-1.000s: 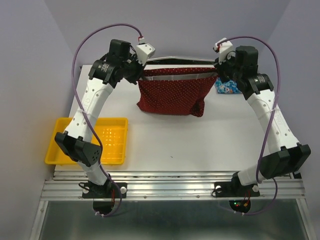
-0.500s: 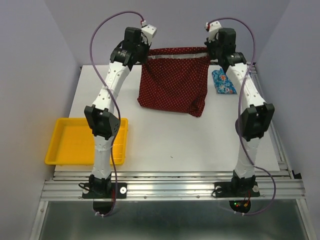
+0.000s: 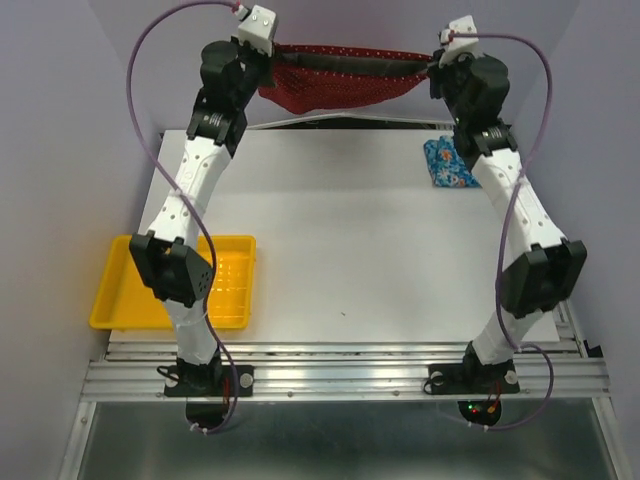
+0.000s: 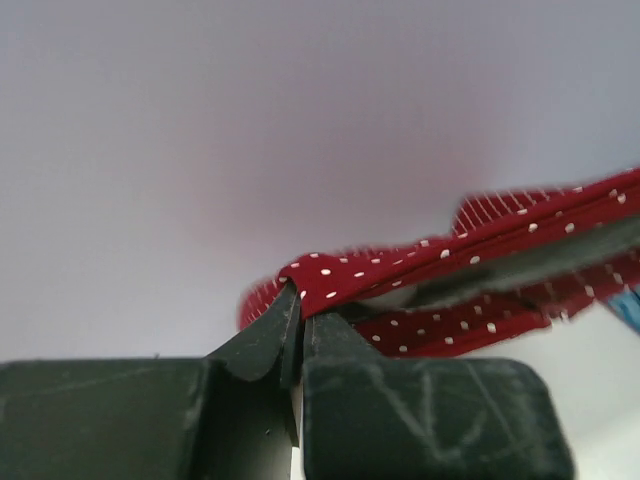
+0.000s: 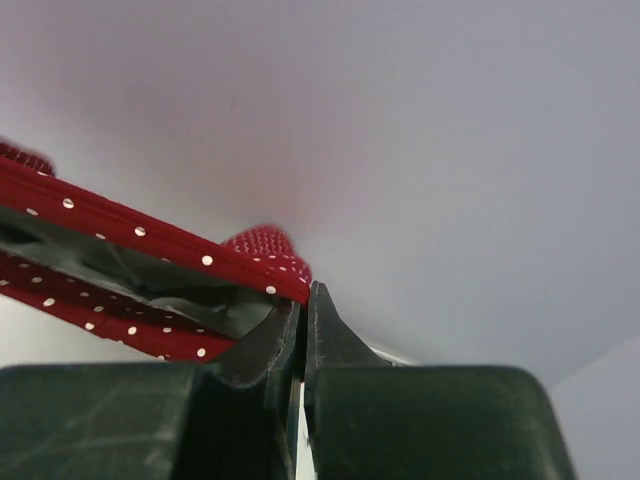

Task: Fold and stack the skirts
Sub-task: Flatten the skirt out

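Observation:
Next, my right gripper should lower the skirt's waist corner backward and release it on the bare white table below and back from my gripper, where the skirt has room.
The dark red dotted skirt [image 3: 340, 78] hangs stretched high in the air between both grippers, above the table's far edge. My left gripper [image 3: 268, 52] is shut on its left waist corner, seen in the left wrist view [image 4: 330, 280]. My right gripper [image 3: 438, 62] is shut on its right waist corner, seen in the right wrist view [image 5: 255, 262]. The bright blue floral skirt [image 3: 447, 163] lies folded on the table at the far right, below the right arm.
A yellow plastic tray [image 3: 130, 283] sits at the table's left edge, partly behind the left arm. The white table [image 3: 350, 250] spreads between the arms. Grey walls stand close behind the lifted skirt.
Both arms have risen and swung back, lifting the red skirt off the table until it hangs in the air near the back wall.

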### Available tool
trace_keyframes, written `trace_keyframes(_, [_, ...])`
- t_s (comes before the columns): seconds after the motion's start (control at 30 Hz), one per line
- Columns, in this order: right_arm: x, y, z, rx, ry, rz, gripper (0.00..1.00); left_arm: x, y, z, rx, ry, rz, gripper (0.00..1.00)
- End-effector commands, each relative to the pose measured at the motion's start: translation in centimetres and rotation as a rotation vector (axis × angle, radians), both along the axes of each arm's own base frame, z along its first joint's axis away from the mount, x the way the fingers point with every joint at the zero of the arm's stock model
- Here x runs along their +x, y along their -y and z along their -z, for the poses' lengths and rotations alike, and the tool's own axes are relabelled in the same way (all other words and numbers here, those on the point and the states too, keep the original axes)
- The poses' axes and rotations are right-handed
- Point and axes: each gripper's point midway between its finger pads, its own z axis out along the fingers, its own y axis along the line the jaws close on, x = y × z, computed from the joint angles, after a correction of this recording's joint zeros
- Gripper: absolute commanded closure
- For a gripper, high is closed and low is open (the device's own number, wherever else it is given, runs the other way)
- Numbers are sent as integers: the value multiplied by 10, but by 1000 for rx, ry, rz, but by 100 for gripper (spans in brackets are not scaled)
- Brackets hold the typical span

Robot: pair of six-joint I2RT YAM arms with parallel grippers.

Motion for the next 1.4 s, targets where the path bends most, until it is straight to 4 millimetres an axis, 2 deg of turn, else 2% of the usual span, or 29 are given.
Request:
trace_keyframes(0.0, [-26, 41, 19, -67, 30, 81, 99, -41, -19, 0, 90, 25, 101, 100])
trace_keyframes(0.03, [-37, 32, 68, -127, -68, 10, 99, -43, -13, 74, 135, -125, 135, 100])
trace_keyframes(0.13, [-62, 14, 158, -253, -263, -149, 99, -80, 2, 163, 189, -326, 267, 89])
trace_keyframes(0.17, [-75, 6, 188, -290, -331, -222, 99, -104, 11, 229, 221, -471, 307, 85])
trace_keyframes(0.2, [-93, 7, 237, -319, -455, -260, 99, -124, 17, 251, 246, -523, 354, 80])
trace_keyframes(0.23, [-112, 6, 268, -376, -548, -318, 99, -156, 16, 304, 304, -654, 395, 73])
trace_keyframes(0.27, [-127, 6, 288, -412, -610, -366, 99, -182, 29, 325, 348, -702, 459, 70])
trace_keyframes(0.3, [-152, 8, 318, -465, -698, -421, 98, -203, 33, 331, 378, -722, 508, 65])
trace_keyframes(0.33, [-184, 6, 340, -478, -802, -507, 92, -236, 28, 360, 437, -802, 562, 61])
trace_keyframes(0.37, [-204, 5, 348, -490, -851, -557, 86, -254, 29, 364, 469, -814, 607, 55])
trace_keyframes(0.4, [-221, 5, 342, -497, -856, -583, 81, -274, 38, 352, 499, -768, 673, 44])
trace_keyframes(0.43, [-250, 4, 352, -491, -920, -647, 61, -295, 33, 359, 524, -800, 705, 34])
trace_keyframes(0.5, [-276, -1, 342, -477, -934, -712, 33, -313, 36, 340, 542, -746, 771, 25])
trace_keyframes(0.53, [-295, -5, 331, -470, -936, -744, 15, -328, 35, 339, 548, -770, 803, 7])
trace_keyframes(0.6, [-313, -16, 318, -457, -924, -818, 0, -339, 40, 324, 535, -750, 837, 2])
trace_keyframes(0.63, [-328, -25, 306, -434, -935, -868, 0, -347, 42, 319, 536, -758, 859, 2])
trace_keyframes(0.73, [-338, -35, 290, -344, -964, -877, 0, -353, 46, 308, 492, -758, 856, 2])
trace_keyframes(0.83, [-302, -35, 276, -296, -905, -754, 10, -331, 52, 298, 432, -728, 765, 9])
trace_keyframes(0.9, [-273, -27, 283, -280, -913, -630, 29, -311, 53, 306, 431, -746, 683, 19])
trace_keyframes(0.93, [-253, -28, 282, -250, -885, -574, 34, -301, 57, 308, 430, -746, 658, 23])
trace_keyframes(0.97, [-243, -25, 287, -245, -898, -535, 39, -290, 62, 301, 416, -742, 635, 26])
trace_keyframes(1.0, [-224, -16, 301, -236, -947, -460, 49, -281, 67, 314, 425, -778, 619, 31])
trace_keyframes(1.07, [-202, -7, 315, -222, -983, -393, 56, -266, 78, 311, 429, -765, 602, 32])
trace_keyframes(1.1, [-191, 6, 337, -214, -1040, -342, 61, -260, 84, 323, 453, -778, 579, 33])
trace_keyframes(1.17, [-170, 16, 342, -228, -1042, -281, 64, -250, 96, 328, 480, -761, 569, 34])
trace_keyframes(1.2, [-165, 18, 349, -240, -1053, -276, 64, -246, 99, 345, 508, -795, 554, 34])
trace_keyframes(1.27, [-160, 22, 368, -284, -1084, -271, 65, -247, 112, 357, 532, -820, 572, 34])
trace_keyframes(1.3, [-159, 28, 375, -312, -1094, -254, 65, -248, 113, 375, 551, -869, 568, 37])
trace_keyframes(1.37, [-166, 33, 395, -356, -1142, -262, 65, -254, 113, 392, 562, -935, 573, 38])
